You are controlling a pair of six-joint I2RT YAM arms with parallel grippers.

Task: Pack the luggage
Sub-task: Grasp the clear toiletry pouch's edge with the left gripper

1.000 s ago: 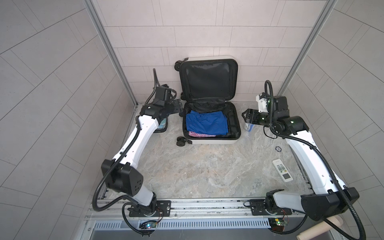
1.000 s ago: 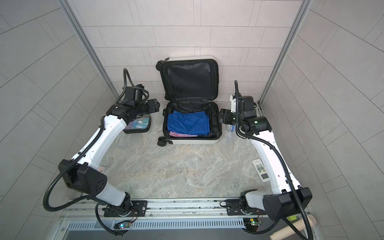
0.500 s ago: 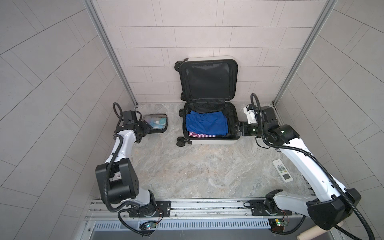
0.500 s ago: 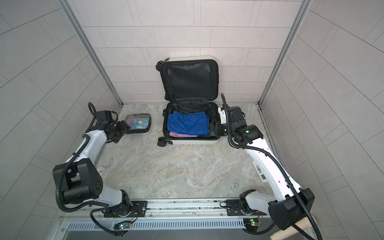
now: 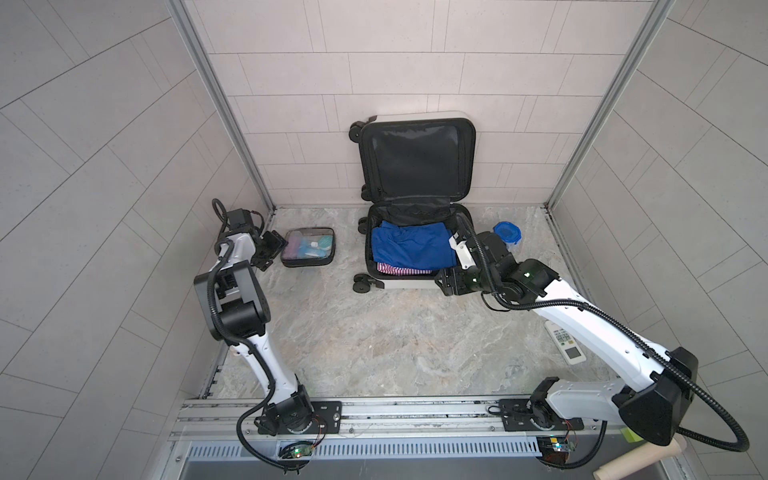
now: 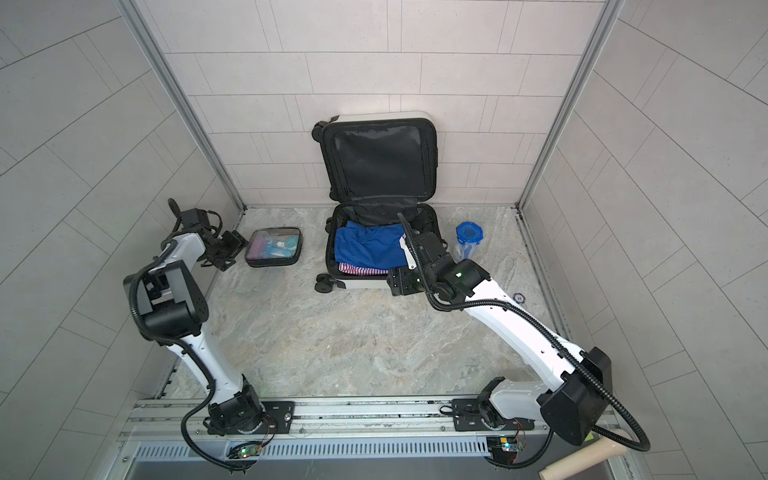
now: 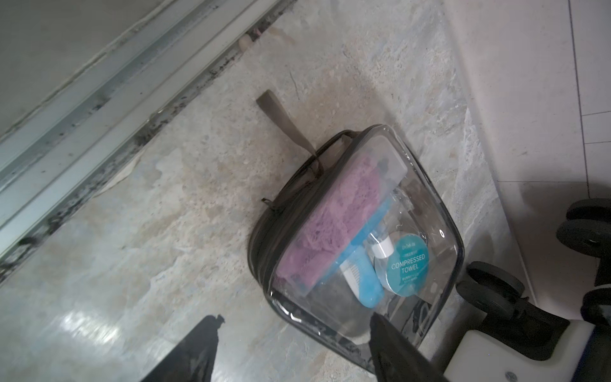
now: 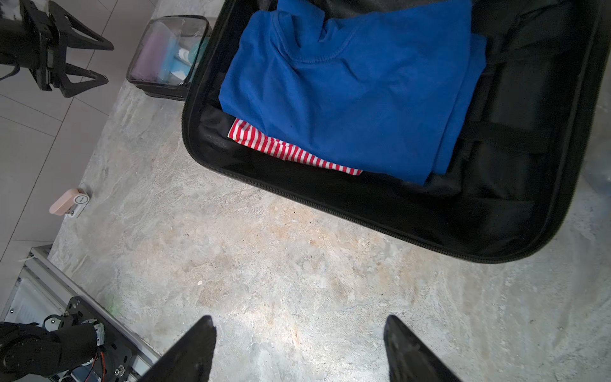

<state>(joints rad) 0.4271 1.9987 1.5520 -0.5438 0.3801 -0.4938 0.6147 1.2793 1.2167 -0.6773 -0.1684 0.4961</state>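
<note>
My left gripper lowers onto the near corner's dark edge (image 5: 286,261) (image 7: 269,293) and closes next, as one open finger overlaps the pouch and the other clears it.
The luggage (image 5: 409,286) (image 6: 376,286) lies open at the back, its black-lined lid leaning on the wall. A blue garment (image 5: 409,249) (image 8: 347,92) covers a red-and-white striped one (image 5: 399,270) (image 8: 291,152) in the base. A clear toiletry pouch (image 5: 309,247) (image 6: 274,247) (image 7: 357,231) lies on the floor to its left. My left gripper (image 5: 266,251) (image 7: 294,319) is open, low at the pouch's left end, with one finger over the pouch's corner. My right gripper (image 5: 446,282) (image 8: 299,319) is open and empty over bare floor at the luggage's front right corner.
A blue-lidded clear container (image 5: 507,232) (image 6: 469,235) stands right of the luggage. A white remote (image 5: 565,343) lies by the right wall, partly under my right arm. A small pink-and-white device (image 8: 69,201) sits at the left wall. Walls close in on three sides.
My left gripper has pulled back from beside the luggage lid to the left wall and come down beside the pouch. My right gripper has moved from beside the container to the luggage's front right corner.
</note>
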